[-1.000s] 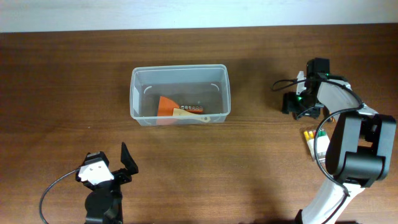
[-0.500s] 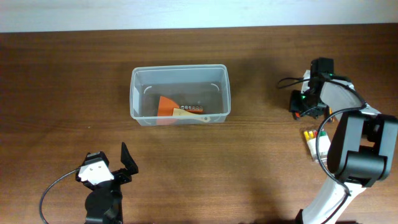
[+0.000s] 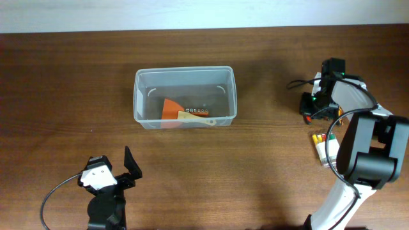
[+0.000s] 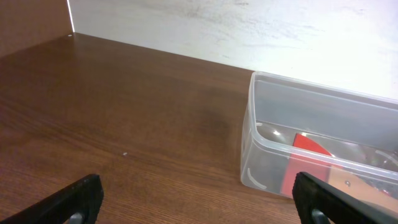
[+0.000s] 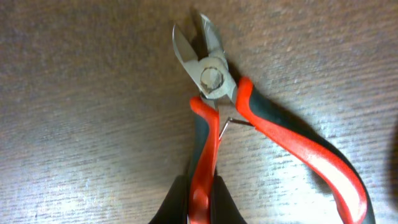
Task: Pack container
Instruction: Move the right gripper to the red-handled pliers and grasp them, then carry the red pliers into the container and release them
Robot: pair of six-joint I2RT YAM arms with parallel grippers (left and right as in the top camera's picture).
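Observation:
My right gripper rises next, travels left in the overhead view, lowers and releases over the strip of bits, since the cutters lie outside the container (image 3: 185,71).
The container (image 3: 185,71), a clear rectangular tub, stands left of centre on the table and shows in the left wrist view (image 4: 311,118) at the right. Inside lie an orange scraper with a pale handle (image 3: 172,110) and a small dark strip of bits (image 3: 198,110). A pair of red-and-black side cutters (image 5: 214,74) lies on the wood at the right, handles spread. My right gripper (image 5: 202,190) is shut on the left handle; from overhead the gripper (image 3: 313,108) hides most of the cutters. My left gripper (image 3: 115,168) hangs open near the front left, holding nothing (image 4: 199,199).
A small yellow and white object (image 3: 317,143) lies on the table just in front of the right gripper, partly under the right arm (image 3: 367,147). A pale wall runs along the table's far edge (image 4: 249,25).
The right gripper has slid slightly right and its fingers have shut on the cutters' left handle. The left arm and the container have not moved.

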